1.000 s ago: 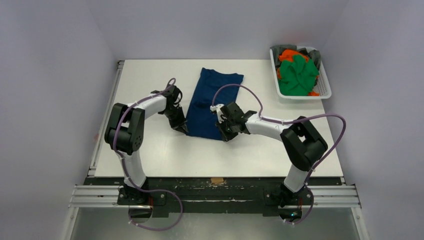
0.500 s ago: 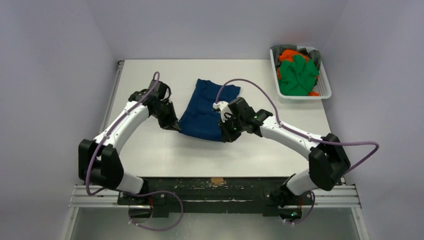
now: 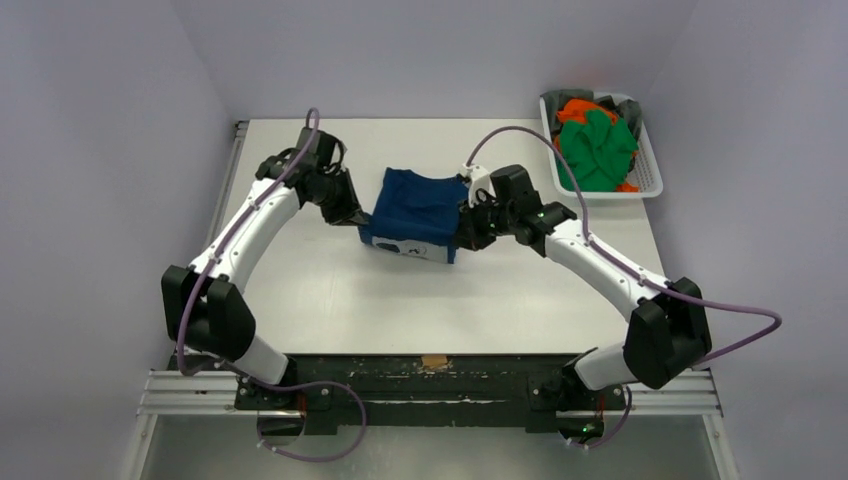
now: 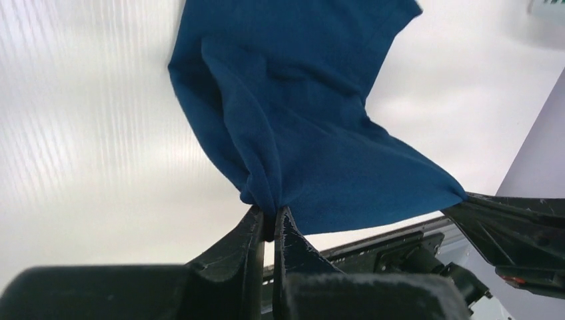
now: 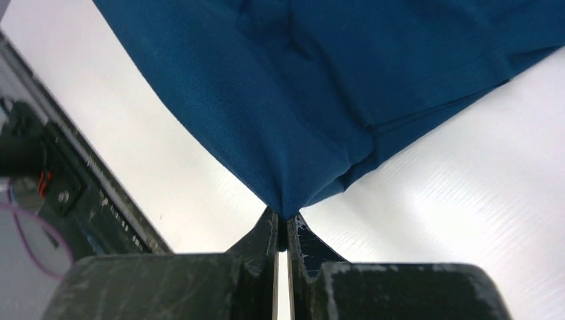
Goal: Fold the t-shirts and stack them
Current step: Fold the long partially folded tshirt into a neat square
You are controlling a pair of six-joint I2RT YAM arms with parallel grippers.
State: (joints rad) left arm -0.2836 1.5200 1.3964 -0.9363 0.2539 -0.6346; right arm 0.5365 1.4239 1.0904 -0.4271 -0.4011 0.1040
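Observation:
The t-shirt's far edge [image 3: 392,173] lies outward and below, so my left gripper needs to carry the t-shirt outward and down next and release it at that edge.
A dark blue t-shirt [image 3: 414,213] lies in the middle of the white table [image 3: 520,290], its near end lifted. My left gripper [image 3: 357,217] is shut on the shirt's left near corner [image 4: 266,193]. My right gripper [image 3: 466,229] is shut on the right near corner [image 5: 293,200]. Both hold the cloth well above the table. A pale printed mark shows on the lifted underside [image 3: 405,247]. The shirt hangs taut between the two grippers in both wrist views.
A white basket [image 3: 650,182] at the far right corner holds crumpled green [image 3: 597,150], orange and grey shirts. Purple cables loop over both arms. The black rail [image 3: 430,372] runs along the table's near edge.
Both grippers have risen and moved toward the table's far side, carrying the shirt's near edge up. The shirt now looks about half as long.

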